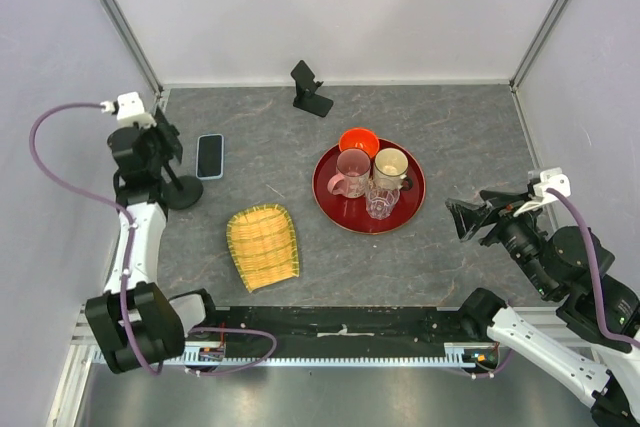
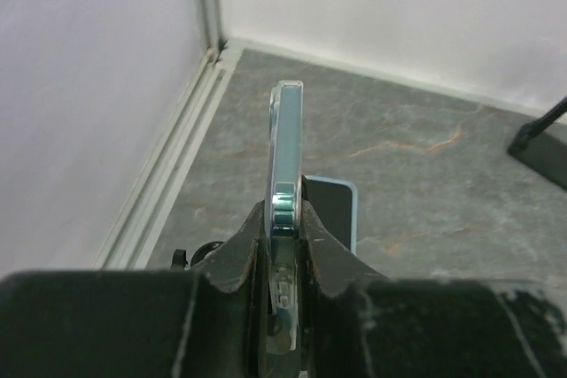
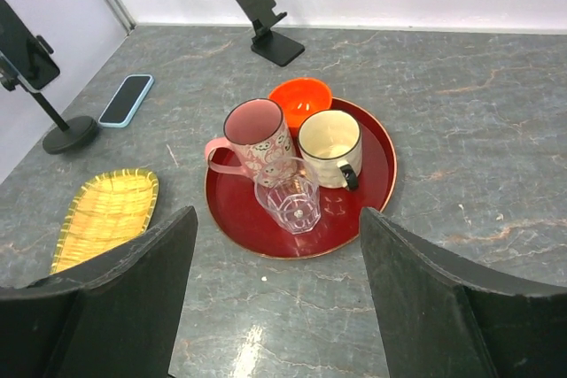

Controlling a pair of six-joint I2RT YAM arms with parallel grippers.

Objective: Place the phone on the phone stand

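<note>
The robot's left gripper will come down and ease back, shift the pole phone stand along with the upright phone already on its head (image 1: 169,166) (image 2: 206,251), and then release the phone.
My left gripper (image 2: 283,210) is shut on a phone (image 2: 285,139) with a light-blue rim, held upright and seen edge-on. In the top view that gripper (image 1: 160,144) hovers at the far left, right above a pole phone stand with a round black base (image 1: 183,192). In the right wrist view a dark slab (image 3: 23,43) tops that pole; whether it is the held phone or the stand's clamp I cannot tell. A second phone (image 1: 210,155) lies flat on the table beside it. A black folding phone stand (image 1: 310,90) sits at the back. My right gripper (image 1: 462,219) is open and empty.
A red round tray (image 1: 418,197) in the middle holds a pink mug (image 3: 254,135), a cream mug (image 3: 330,143), a clear glass (image 3: 290,201) and an orange bowl (image 3: 301,97). A yellow woven basket (image 1: 263,244) lies front left. Walls close in on three sides.
</note>
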